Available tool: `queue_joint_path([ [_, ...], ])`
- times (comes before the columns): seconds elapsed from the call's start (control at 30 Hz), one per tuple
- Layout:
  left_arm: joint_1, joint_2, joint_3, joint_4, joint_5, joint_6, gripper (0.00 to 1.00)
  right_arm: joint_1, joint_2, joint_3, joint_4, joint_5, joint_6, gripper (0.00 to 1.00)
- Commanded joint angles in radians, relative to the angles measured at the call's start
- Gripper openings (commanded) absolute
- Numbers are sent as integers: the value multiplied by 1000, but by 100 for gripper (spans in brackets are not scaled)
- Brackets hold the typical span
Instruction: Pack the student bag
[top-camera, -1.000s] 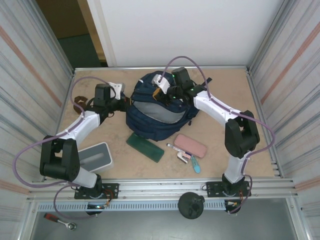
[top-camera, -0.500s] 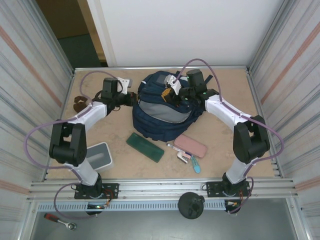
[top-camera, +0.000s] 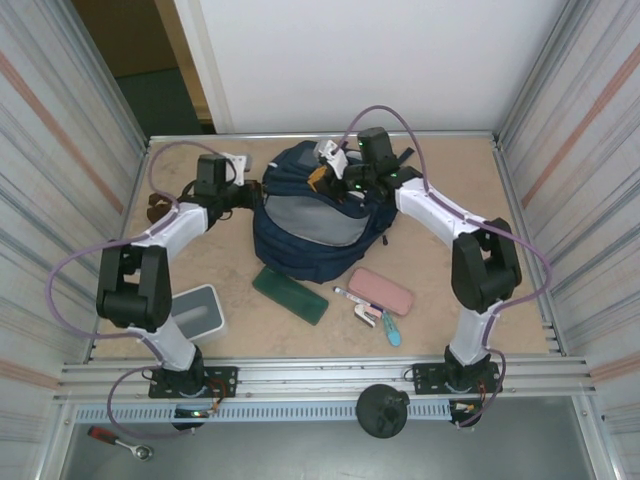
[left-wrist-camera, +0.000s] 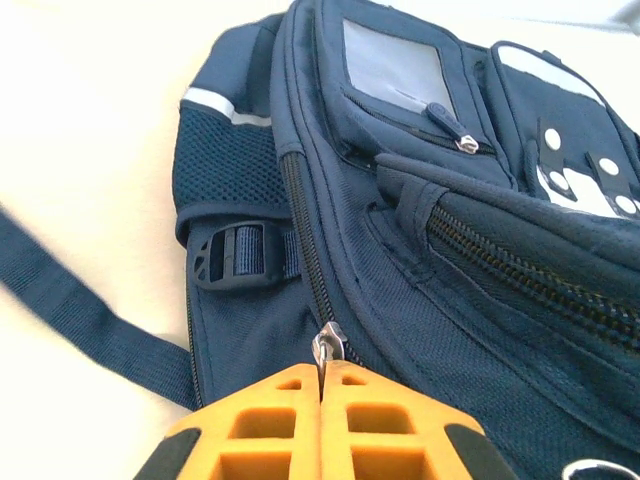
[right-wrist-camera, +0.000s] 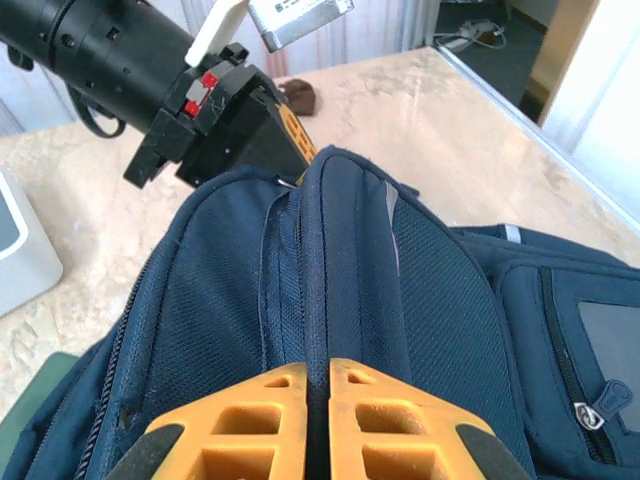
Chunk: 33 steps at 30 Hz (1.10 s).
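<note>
The track ahead is closed, so my left gripper will next move outward along the bag's side toward the zipper's far end by the buckle (left-wrist-camera: 291, 168) and let go of the pull (left-wrist-camera: 331, 349).
The student bag (top-camera: 300, 240), navy with grey lining showing at its mouth, lies at the middle back of the table. My left gripper (top-camera: 256, 193) is at its left side, shut on the metal zipper pull (left-wrist-camera: 331, 349) of the main zipper. In the left wrist view, that gripper (left-wrist-camera: 322, 374) has its orange fingers pressed together around the pull's tab. My right gripper (top-camera: 324, 180) is over the bag's top, shut on a raised fold of the student bag's fabric (right-wrist-camera: 340, 250). In the right wrist view, this gripper (right-wrist-camera: 318, 366) pinches the ridge, and the left gripper (right-wrist-camera: 291, 128) sits just beyond it.
In front of the bag lie a dark green booklet (top-camera: 290, 294), a pink pouch (top-camera: 381, 291) and a few pens (top-camera: 374, 314). A white-and-grey box (top-camera: 195, 312) stands near the left arm's base. A small brown object (top-camera: 158, 208) lies far left. Corrugated walls close both sides.
Over the last half second the bag and both grippers have shifted left, both grips unchanged. A second ago the left arm was more folded; it has since stretched further out.
</note>
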Motion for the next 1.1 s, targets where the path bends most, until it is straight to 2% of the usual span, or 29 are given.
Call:
queue_joint_path([
  [0.0,47,-103,-39,27,-82,-31,0,31,43,119,48,-26,23,1],
  [0.1,60,-151,-75,41,-80,-43,0,40,65,156,59,-25,26,2],
  [0.27,62,-160,-84,45,-75,-26,0,11,38,119,92,-45,42,1],
  [0.43,69,-54,-19,52,-65,-34,0,-31,-4,53,185,-140,112,0],
  [0.57,69,43,60,59,-14,-48,0,-40,-1,55,214,-187,137,0],
  [1.07,69,325,327,43,43,-77,1,-54,44,135,288,-265,226,0],
])
